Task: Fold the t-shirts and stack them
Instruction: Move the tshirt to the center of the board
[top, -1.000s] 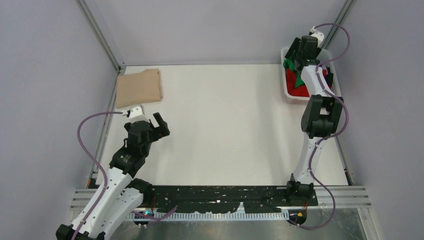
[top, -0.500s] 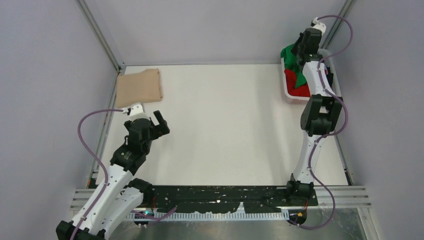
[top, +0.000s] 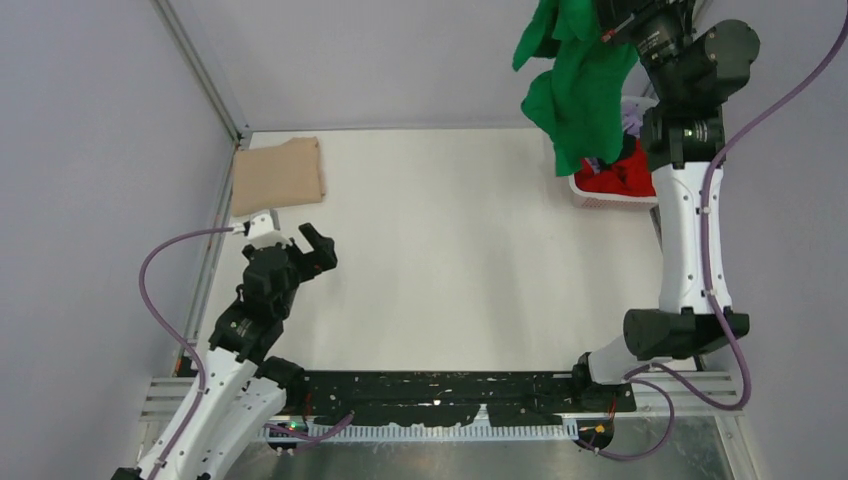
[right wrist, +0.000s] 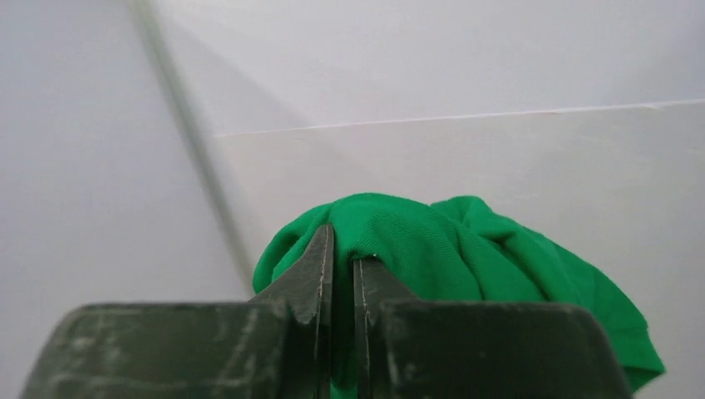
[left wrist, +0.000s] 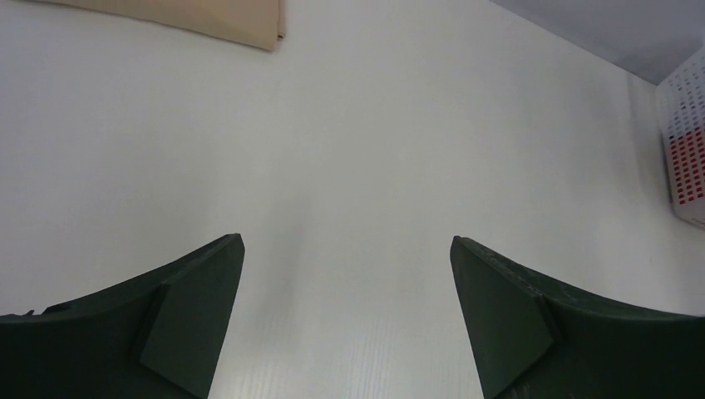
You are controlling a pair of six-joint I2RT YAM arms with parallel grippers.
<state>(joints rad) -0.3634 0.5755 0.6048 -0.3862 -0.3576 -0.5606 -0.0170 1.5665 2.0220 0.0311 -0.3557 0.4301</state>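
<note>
The right gripper next needs to bring the bright green t-shirt (top: pixel 578 85) back and down from the basket over the empty middle of the table, and then let go of it.
My right gripper (top: pixel 612 22) is shut on the bright green t-shirt (top: pixel 578 85) and holds it high above the basket; the cloth hangs down in folds. In the right wrist view the green t-shirt (right wrist: pixel 465 249) is pinched between my right gripper's (right wrist: pixel 342 256) jaws. A folded tan t-shirt (top: pixel 277 175) lies flat at the table's far left corner; its edge shows in the left wrist view (left wrist: pixel 208 15). A red t-shirt (top: pixel 615 180) and a bit of lilac cloth (top: pixel 634 122) lie in the basket. My left gripper (top: pixel 313 250) is open and empty over the left table, also shown in the left wrist view (left wrist: pixel 345 249).
The white lattice basket (top: pixel 592 193) stands at the table's far right edge, and its wall shows in the left wrist view (left wrist: pixel 686 133). Metal frame posts (top: pixel 205 75) rise at the far corners. A black base rail (top: pixel 440 398) runs along the near edge.
My right arm has risen steeply, lifting the green t-shirt out of the basket until it hangs in the air. My left gripper has stayed almost in place.
</note>
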